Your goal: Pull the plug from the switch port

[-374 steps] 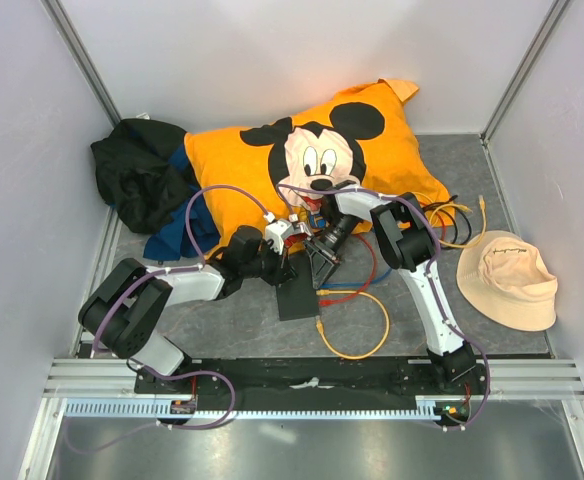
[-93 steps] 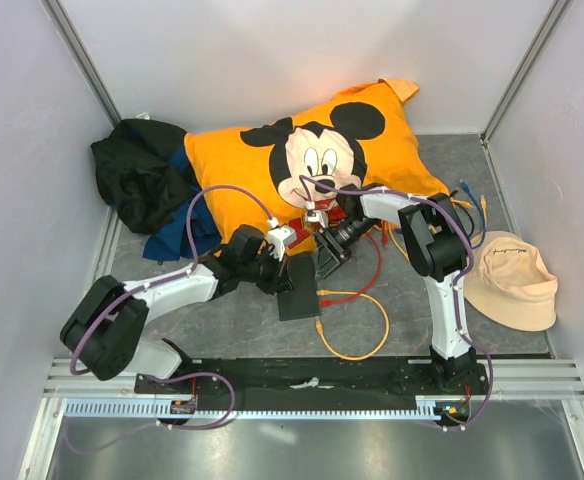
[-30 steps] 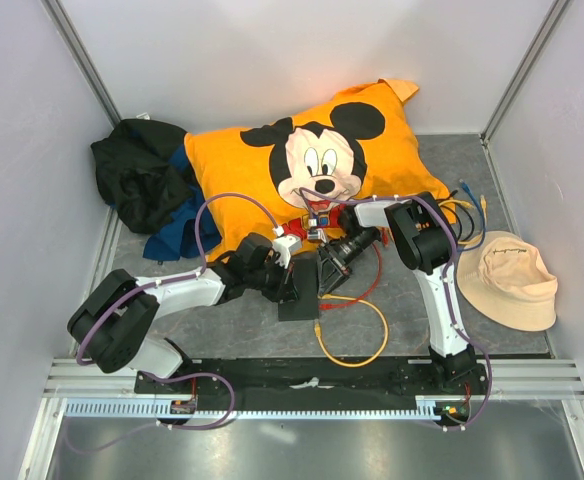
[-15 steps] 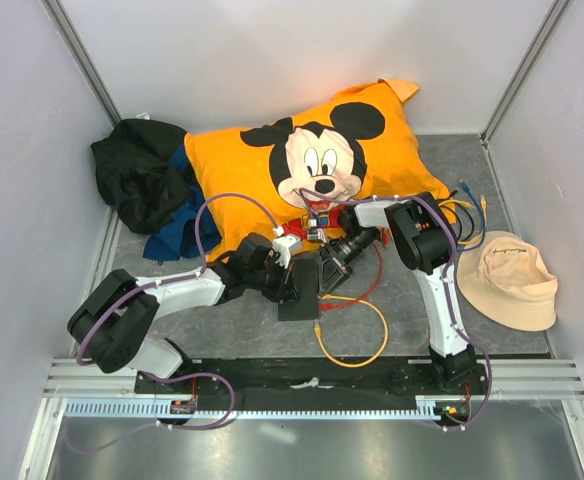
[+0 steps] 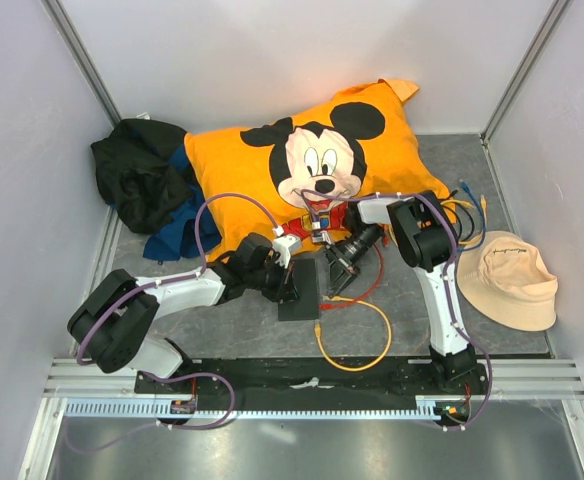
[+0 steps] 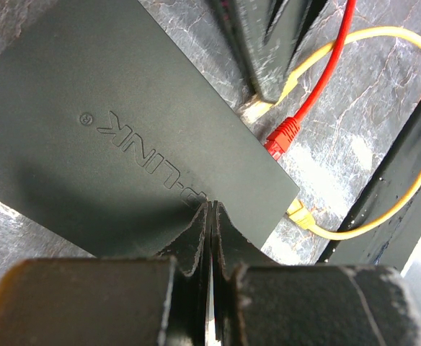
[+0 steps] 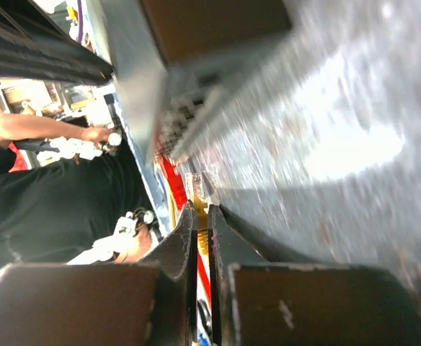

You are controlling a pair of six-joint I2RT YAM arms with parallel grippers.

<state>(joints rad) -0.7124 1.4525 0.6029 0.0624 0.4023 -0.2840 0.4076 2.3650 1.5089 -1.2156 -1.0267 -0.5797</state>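
Note:
My right gripper lifts outward and to the right in the top view next, releasing the yellow cable's plug over that cable pile, as other cables lie by the beige hat.
The switch point(image 5: 300, 300) is a flat dark box on the grey mat; its top with raised lettering fills the left wrist view point(image 6: 124, 122). My left gripper point(image 5: 292, 285) is shut, tips pressed on the switch top point(image 6: 210, 209). My right gripper point(image 5: 329, 275) is at the switch's socket edge, shut on a yellow cable's plug point(image 7: 196, 189). Its fingers point(image 6: 268, 50) hold that plug right at the edge; I cannot tell if it sits in a port. A red plug point(image 6: 281, 137) is at the same edge, and a second yellow plug point(image 6: 300, 215) is round the corner, at the switch's front edge.
The yellow cable point(image 5: 387, 335) loops toward the arm bases. A red cable point(image 5: 370, 285) runs right of the switch. An orange cartoon pillow point(image 5: 312, 150) lies behind, black cloth point(image 5: 137, 180) at back left, a beige hat point(image 5: 507, 280) at right, more cables point(image 5: 467, 215) beside it.
My right gripper has shifted slightly to the right, away from the switch's edge, and the yellow loop moved right with it. The left gripper stays pressed on the switch.

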